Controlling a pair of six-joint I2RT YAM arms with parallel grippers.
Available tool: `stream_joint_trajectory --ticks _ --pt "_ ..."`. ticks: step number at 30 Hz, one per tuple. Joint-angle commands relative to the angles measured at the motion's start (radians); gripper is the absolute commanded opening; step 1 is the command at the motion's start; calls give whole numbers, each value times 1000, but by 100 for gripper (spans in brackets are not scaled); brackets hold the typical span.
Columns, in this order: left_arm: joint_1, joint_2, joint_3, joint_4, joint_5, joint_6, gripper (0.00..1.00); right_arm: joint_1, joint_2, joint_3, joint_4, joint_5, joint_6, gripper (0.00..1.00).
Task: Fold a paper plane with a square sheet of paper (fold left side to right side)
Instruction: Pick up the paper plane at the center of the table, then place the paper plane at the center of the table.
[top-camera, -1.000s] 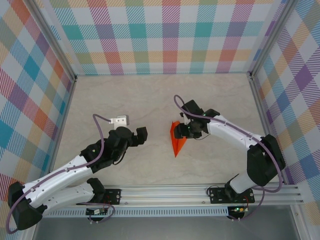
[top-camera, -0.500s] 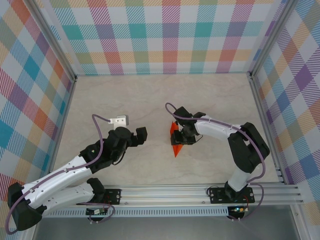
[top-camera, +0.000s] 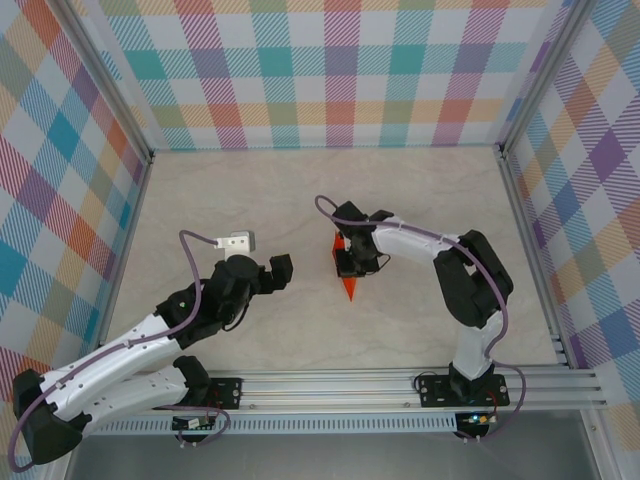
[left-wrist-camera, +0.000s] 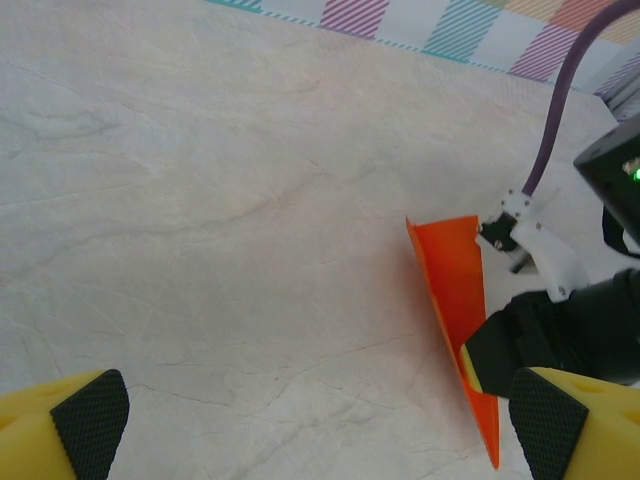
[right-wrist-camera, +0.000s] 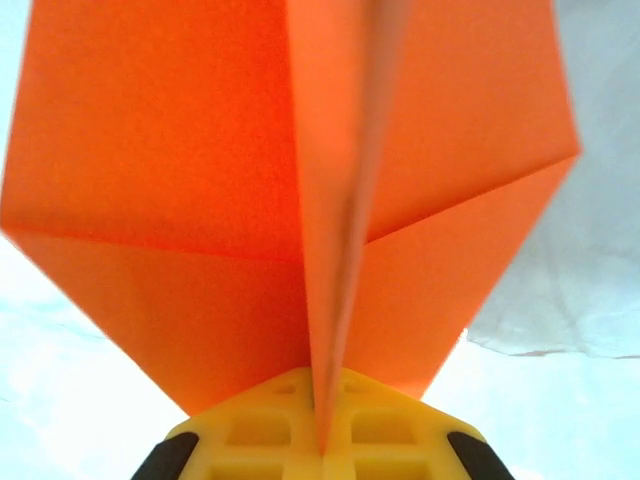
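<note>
My right gripper holds the plane (top-camera: 349, 287) by its pinched crease. Next I will move it outward toward the clear tabletop before the back wall (top-camera: 348, 186) and let go of the plane's crease.
The orange paper plane (top-camera: 349, 287) is a narrow pointed dart near the middle of the table, its tip toward the arms. My right gripper (top-camera: 352, 262) is over it and shut on it. In the right wrist view the plane's upright centre crease (right-wrist-camera: 335, 250) is pinched between the yellow jaws (right-wrist-camera: 325, 440), and its wings (right-wrist-camera: 170, 170) spread to both sides. My left gripper (top-camera: 272, 270) stands open to the left of the plane, apart from it. In the left wrist view the plane (left-wrist-camera: 455, 270) lies right of centre, with the open left gripper (left-wrist-camera: 320, 440) holding nothing.
The tabletop (top-camera: 250, 190) is pale marble, enclosed by checked walls (top-camera: 320, 70) at the back and both sides. An aluminium rail (top-camera: 330, 385) carrying the arm bases runs along the near edge. A purple cable (left-wrist-camera: 560, 110) loops above the right wrist.
My right arm has moved left over the plane, and its jaws have closed on the centre crease. The plane has shifted slightly left and away. The left arm has barely moved.
</note>
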Motion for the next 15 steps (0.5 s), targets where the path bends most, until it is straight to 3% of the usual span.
stream_joint_trajectory --ticks 1,6,12,15 --pt "7 -24 -13 -25 18 24 100 -42 52 144 -126 74 -68 2" --pt "7 -44 -14 -33 44 31 100 -113 220 430 -267 110 -109 3" --pt "7 -49 -7 -57 58 31 100 -117 436 765 -432 134 -124 3" --pt "6 -51 -7 -62 62 30 100 -117 511 854 -480 140 -118 4"
